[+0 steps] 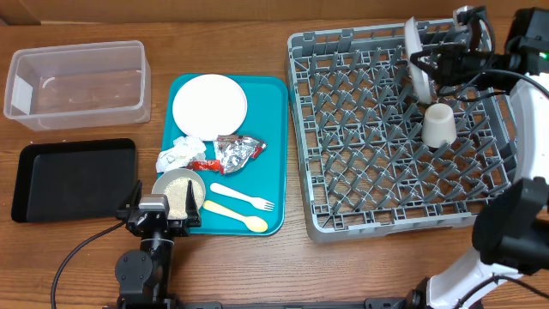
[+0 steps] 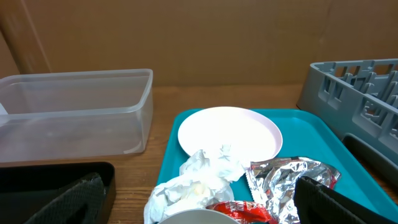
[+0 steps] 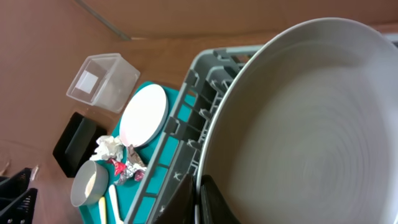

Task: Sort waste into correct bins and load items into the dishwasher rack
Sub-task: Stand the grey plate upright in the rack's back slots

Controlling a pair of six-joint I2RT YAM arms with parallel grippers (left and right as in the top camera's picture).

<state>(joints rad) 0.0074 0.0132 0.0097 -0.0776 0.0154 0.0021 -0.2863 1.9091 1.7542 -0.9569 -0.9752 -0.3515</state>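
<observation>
My right gripper lowers the pale grey plate (image 1: 415, 58) a little further next and then lets go of the plate's rim, since the plate is held on edge at the rack's wires by the white cup but isn't all the way down yet.
My right gripper (image 1: 426, 62) is shut on the rim of the pale grey plate (image 1: 415, 58), which stands on edge at the back of the grey dishwasher rack (image 1: 343, 215), just right of its middle; the plate fills the right half of the right wrist view (image 3: 305, 118). A small white cup (image 1: 438, 125) sits upside down in the rack. On the teal tray (image 1: 279, 154) lie the white-pink plate (image 1: 209, 105), crumpled white napkin (image 1: 178, 154), red wrapper (image 1: 204, 166), silver foil (image 1: 236, 152), a pale bowl of rice grains (image 1: 179, 192), white fork (image 1: 242, 198) and yellow spoon (image 1: 233, 215). My left gripper (image 1: 159, 215) is open just in front of the bowl.
The clear plastic tub (image 1: 75, 83) stands at the back left and the shallow black tray (image 1: 73, 178) lies in front of it, left of the teal tray. The right arm's body (image 1: 515, 232) rises at the right front corner of the rack.
</observation>
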